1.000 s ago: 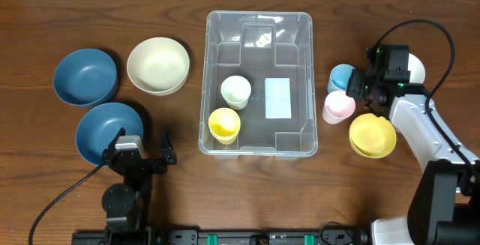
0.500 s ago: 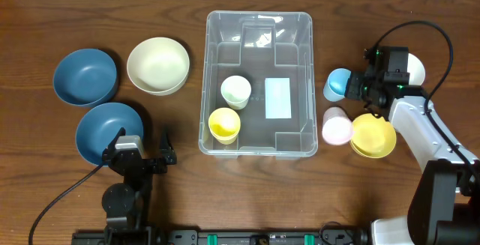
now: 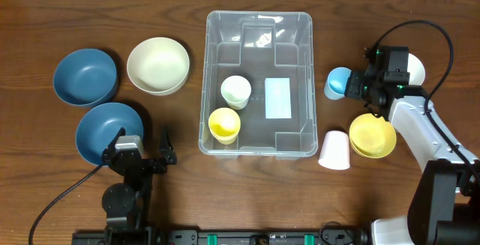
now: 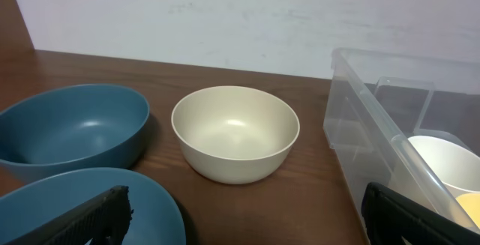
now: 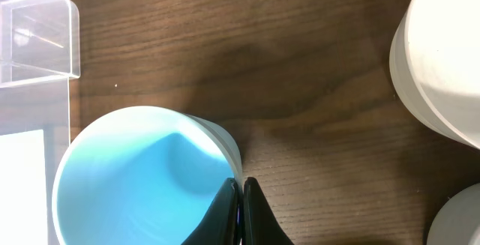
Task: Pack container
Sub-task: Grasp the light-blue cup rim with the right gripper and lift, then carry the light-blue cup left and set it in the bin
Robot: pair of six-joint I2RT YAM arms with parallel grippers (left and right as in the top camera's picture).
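Next, my right gripper will carry the blue cup (image 3: 338,81) up over the container's side and down into the cream cup (image 3: 235,91), as that stands to its left in the overhead view.
The clear plastic container (image 3: 259,28) stands at the table's middle, with a white label on its base. It holds a cream cup (image 3: 235,91) and a yellow cup (image 3: 224,123). My right gripper (image 3: 358,86) is shut on the rim of a light blue cup (image 3: 338,81), right of the container; the wrist view shows the fingers (image 5: 241,200) pinching the blue cup's wall (image 5: 142,177). A pink cup (image 3: 334,151) lies tipped over near the container's front right corner. My left gripper (image 3: 142,155) is open and empty at the front left.
Two blue bowls (image 3: 85,75) (image 3: 105,127) and a cream bowl (image 3: 157,65) sit left of the container. A yellow bowl (image 3: 372,135) and a white bowl (image 3: 415,69) sit at the right by my right arm. The left wrist view shows the cream bowl (image 4: 235,132) and the container wall (image 4: 375,147).
The pink cup has slid away from beside the blue cup toward the front, and now lies tipped over near the container's front right corner. The blue cup has come clear of it.
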